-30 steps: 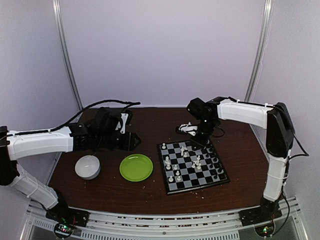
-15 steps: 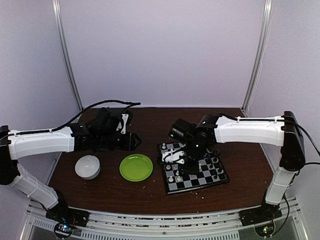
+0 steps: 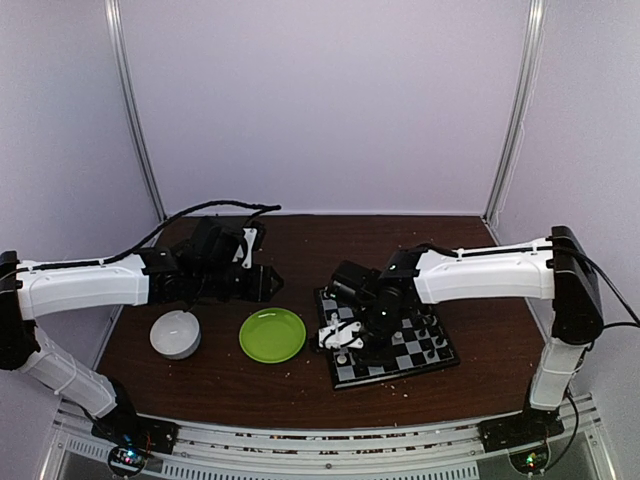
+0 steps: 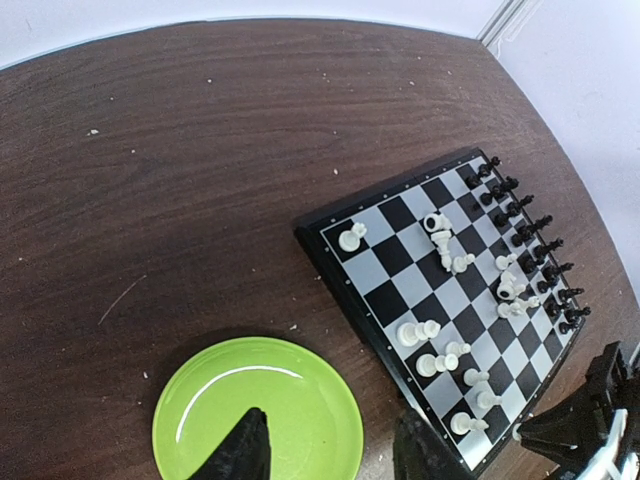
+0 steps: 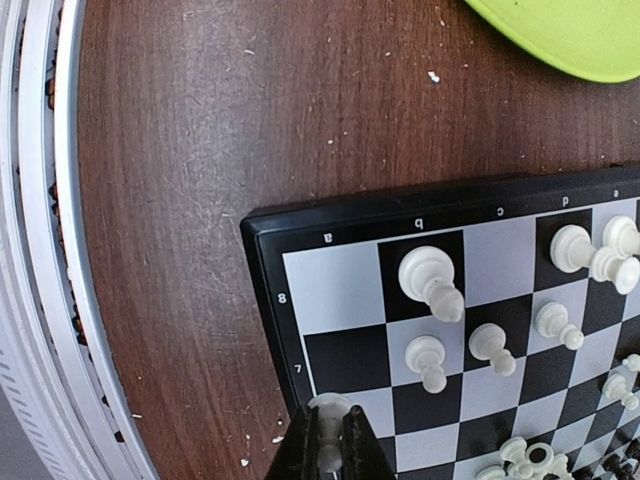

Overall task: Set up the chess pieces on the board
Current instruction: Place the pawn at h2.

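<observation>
My right gripper moves down onto the black square by the board's near edge, beside a white piece, next. It releases the white chess piece there, since that square is empty.
The board (image 3: 346,381) lies right of centre, with white chess pieces (image 4: 438,359) scattered over its left half and black chess pieces (image 4: 525,235) lined along its far right side. My right gripper (image 3: 340,335) hovers over the board's near left corner, shut on a white chess piece (image 5: 327,440) held just above the squares by the board's edge (image 5: 330,215). Two white pieces (image 5: 430,280) stand close ahead of it. My left gripper (image 3: 262,282) is open and empty, its fingers (image 4: 240,455) above the green plate (image 4: 260,400), left of the board (image 4: 330,265).
The green plate (image 3: 272,334) sits left of the board, and a white bowl (image 3: 175,333) lies further left. Pale crumbs dot the brown table. The table's metal front rail (image 5: 40,250) runs close to the board's corner. The right arm's end shows in the left wrist view (image 4: 590,430).
My right arm has swung from the back of the table over the board to its near left corner. The left arm has not moved.
</observation>
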{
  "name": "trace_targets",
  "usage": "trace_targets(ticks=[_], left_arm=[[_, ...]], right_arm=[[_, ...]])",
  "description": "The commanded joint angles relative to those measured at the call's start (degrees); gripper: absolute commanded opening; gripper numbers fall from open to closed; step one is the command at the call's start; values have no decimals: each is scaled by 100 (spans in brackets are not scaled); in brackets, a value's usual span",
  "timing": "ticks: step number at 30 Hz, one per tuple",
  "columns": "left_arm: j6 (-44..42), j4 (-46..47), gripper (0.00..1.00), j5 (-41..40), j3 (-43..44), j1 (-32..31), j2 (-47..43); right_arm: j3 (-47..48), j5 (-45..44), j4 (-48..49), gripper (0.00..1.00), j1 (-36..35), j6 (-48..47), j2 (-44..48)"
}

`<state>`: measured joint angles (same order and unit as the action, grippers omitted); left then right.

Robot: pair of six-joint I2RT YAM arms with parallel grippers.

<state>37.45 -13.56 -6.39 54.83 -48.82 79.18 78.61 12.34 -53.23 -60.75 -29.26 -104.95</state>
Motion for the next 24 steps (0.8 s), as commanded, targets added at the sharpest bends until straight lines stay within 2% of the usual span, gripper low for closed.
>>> trace_targets(ticks=[1,24], left_arm=[[41,214,43,-37,-53,-23,-95],[-27,135,43,-28,50,-27,10]], right_arm=[[111,-109,116,4,-7,-47,-162],[71,-241,249,4,85,-78,-584]])
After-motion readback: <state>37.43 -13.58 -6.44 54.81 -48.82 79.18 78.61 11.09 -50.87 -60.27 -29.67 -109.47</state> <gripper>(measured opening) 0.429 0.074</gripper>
